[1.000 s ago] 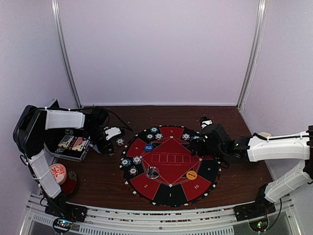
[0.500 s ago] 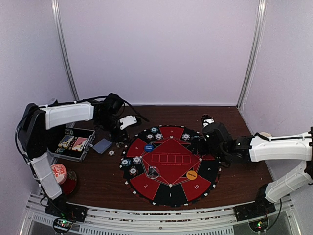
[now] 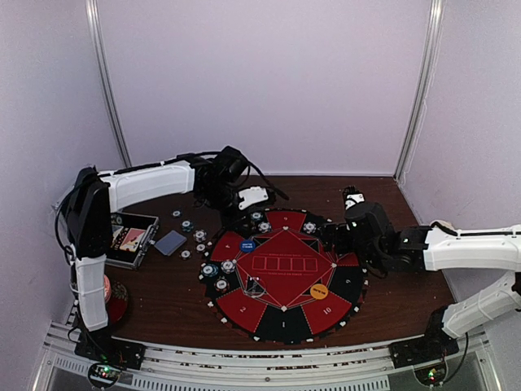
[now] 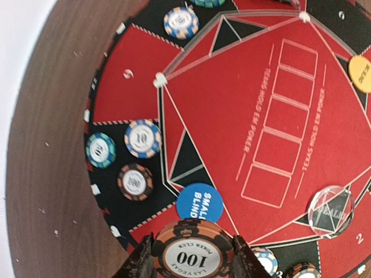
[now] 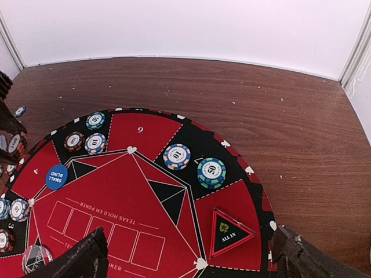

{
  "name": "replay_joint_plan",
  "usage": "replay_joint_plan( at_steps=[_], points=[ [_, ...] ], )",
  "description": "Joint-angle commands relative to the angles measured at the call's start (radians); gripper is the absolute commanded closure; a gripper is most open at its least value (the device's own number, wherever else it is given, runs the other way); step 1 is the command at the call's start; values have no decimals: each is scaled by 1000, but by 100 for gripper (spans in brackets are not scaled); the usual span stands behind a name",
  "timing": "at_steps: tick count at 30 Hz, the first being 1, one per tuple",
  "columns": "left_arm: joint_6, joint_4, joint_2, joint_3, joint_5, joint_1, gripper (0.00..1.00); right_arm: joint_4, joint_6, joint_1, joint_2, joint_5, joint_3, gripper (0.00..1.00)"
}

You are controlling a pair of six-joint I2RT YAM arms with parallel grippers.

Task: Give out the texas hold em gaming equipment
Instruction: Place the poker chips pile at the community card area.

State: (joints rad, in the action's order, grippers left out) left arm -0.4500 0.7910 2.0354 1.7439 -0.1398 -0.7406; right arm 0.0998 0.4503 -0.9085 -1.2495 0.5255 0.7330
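Observation:
I should next move my left gripper to the right in the top view, then down to let go of the orange-and-black chip on the printed card boxes, which are empty.
My left gripper (image 4: 193,262) is shut on an orange-and-black "100" poker chip (image 4: 193,253), held flat above the far-left rim of the round mat (image 3: 285,318), just beside the blue small-blind button (image 4: 199,202). Below it three chips (image 4: 142,138) lie in a black segment. In the top view the left gripper (image 3: 244,215) hangs over the mat's back left. My right gripper (image 5: 188,266) stands wide open over the mat's right side, nothing between its fingers. A blue "10" chip (image 5: 177,156) and a teal "50" stack (image 5: 211,172) lie ahead of it. The orange button (image 3: 319,290) sits front right.
A grey-blue card deck (image 3: 170,242) and several loose chips (image 3: 189,226) lie on the wood left of the mat. An open case (image 3: 130,239) stands further left. A red "ALL IN" triangle (image 5: 231,231) and a clear dealer disc (image 4: 330,210) rest on the mat.
The left arm has swung right from the case to the mat's far-left rim with its jaws shut, uncovering the deck and loose chips. The right arm drew back slightly, still open.

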Motion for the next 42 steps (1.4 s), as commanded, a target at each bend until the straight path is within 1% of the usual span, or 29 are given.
replay_joint_plan(
  at_steps=[1, 5, 9, 14, 18, 24, 34, 35, 36, 40, 42],
  points=[
    [0, 16, 39, 69, -31, -29, 99, -5, 8, -4, -5, 27, -6, 0],
    [-4, 15, 97, 121, -37, -81, 98, -5, 12, -5, 4, 47, -10, 0],
    [-6, 14, 177, 205, -54, -129, 98, -2, 24, -4, 30, 76, -19, 0],
    [-6, 15, 295, 325, -55, -186, 98, -1, 31, -4, 105, 113, -38, 0],
    [-7, 11, 363, 387, -68, -215, 98, -8, 32, -3, 167, 128, -61, 0],
    [3, -24, 416, 385, -81, -228, 98, -17, 26, -3, 197, 121, -69, 0],
    [8, -26, 466, 385, -75, -236, 92, -14, 24, -3, 170, 116, -61, 0],
    [8, -26, 466, 385, -74, -237, 88, -14, 24, -3, 171, 115, -61, 0],
    [8, -26, 466, 385, -73, -237, 80, -15, 22, -3, 172, 114, -62, 0],
    [11, -26, 440, 383, -50, -237, 30, -14, 19, -4, 171, 111, -61, 0],
    [11, -32, 408, 373, -33, -237, 17, -15, 16, -3, 167, 107, -60, 0]
  ],
)
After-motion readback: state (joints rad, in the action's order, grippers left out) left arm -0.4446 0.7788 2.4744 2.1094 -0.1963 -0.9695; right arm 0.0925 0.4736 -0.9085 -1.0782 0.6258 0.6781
